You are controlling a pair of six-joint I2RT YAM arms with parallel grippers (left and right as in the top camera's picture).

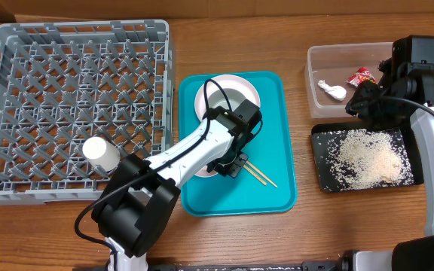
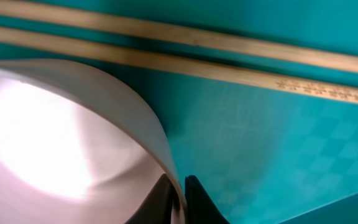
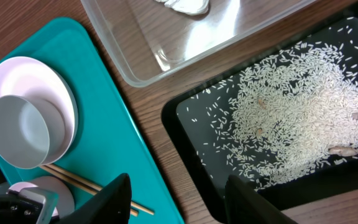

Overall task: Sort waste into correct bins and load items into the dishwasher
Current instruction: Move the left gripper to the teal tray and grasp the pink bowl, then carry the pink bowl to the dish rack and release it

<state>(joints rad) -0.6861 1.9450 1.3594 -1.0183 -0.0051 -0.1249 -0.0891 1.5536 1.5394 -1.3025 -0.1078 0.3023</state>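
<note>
The bowl goes up and over the rack [image 1: 66,83] slots outward of the cup next, since those slots are empty. Then my left gripper tilts it on edge and releases it.
My left gripper [image 1: 230,164] [image 2: 180,198] is shut on the rim of the white bowl [image 1: 204,172] [image 2: 61,137] on the teal tray. The chopsticks [image 1: 260,174] [image 2: 197,53] [image 3: 87,183] lie just beside it. The white plate [image 1: 252,87] [image 3: 51,84] holds the grey bowl [image 1: 228,102] [image 3: 18,130]. The small white cup [image 1: 100,153] stands in the grey dish rack [image 1: 66,83]. My right gripper [image 1: 360,102] [image 3: 179,199] is open and empty, high above the black tray's left edge. The clear tub [image 1: 319,64] [image 3: 185,43] holds the red wrapper [image 1: 362,77] and white scrap [image 1: 331,90] [image 3: 185,5]. Rice [image 1: 368,156] [image 3: 303,106] lies in the black tray [image 1: 319,177] [image 3: 191,124].
The teal serving tray [image 1: 273,192] [image 2: 278,143] [image 3: 123,130] lies between the rack and the two bins. A strip of bare wood [image 3: 151,112] separates it from the black tray. The left arm stretches over the tray's lower left.
</note>
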